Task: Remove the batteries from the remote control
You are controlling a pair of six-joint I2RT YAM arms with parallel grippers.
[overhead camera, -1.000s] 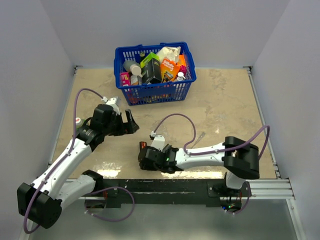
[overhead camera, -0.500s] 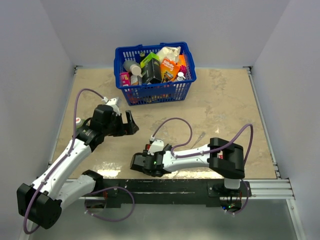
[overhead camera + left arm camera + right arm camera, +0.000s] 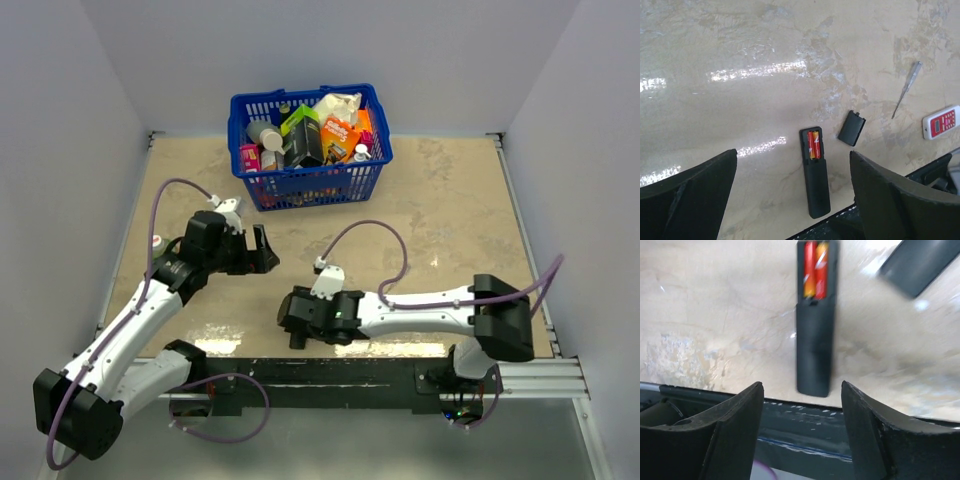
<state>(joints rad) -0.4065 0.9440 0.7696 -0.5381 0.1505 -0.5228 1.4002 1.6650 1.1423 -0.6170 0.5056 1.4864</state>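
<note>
My right gripper will next move outward past the cover [image 3: 917,262] and down onto the screwdriver's clear handle beyond that cover, as the batteries sit recessed.
A black remote control [image 3: 816,180] lies back-up by the table's front edge. Its compartment is open, with two red-and-orange batteries [image 3: 813,144] side by side inside. Its black cover plate [image 3: 851,128] lies just to the right. My left gripper [image 3: 792,154] is open and empty, high above the remote and left of it in the top view [image 3: 265,248]. My right gripper [image 3: 801,386] is open and empty, its fingers either side of the remote's [image 3: 813,340] near end, above it. The batteries [image 3: 815,269] and cover [image 3: 917,262] show beyond. In the top view the right gripper [image 3: 297,325] hides the remote.
A blue basket [image 3: 310,186] full of packets and bottles stands at the back. A thin pen-like tool [image 3: 906,89] and a small white remote [image 3: 941,121] lie right of the cover. The black front rail [image 3: 805,425] runs just below the remote.
My right arm swung its gripper left along the front edge, then back right, and its elbow moved out to the right. The left arm has hardly moved.
</note>
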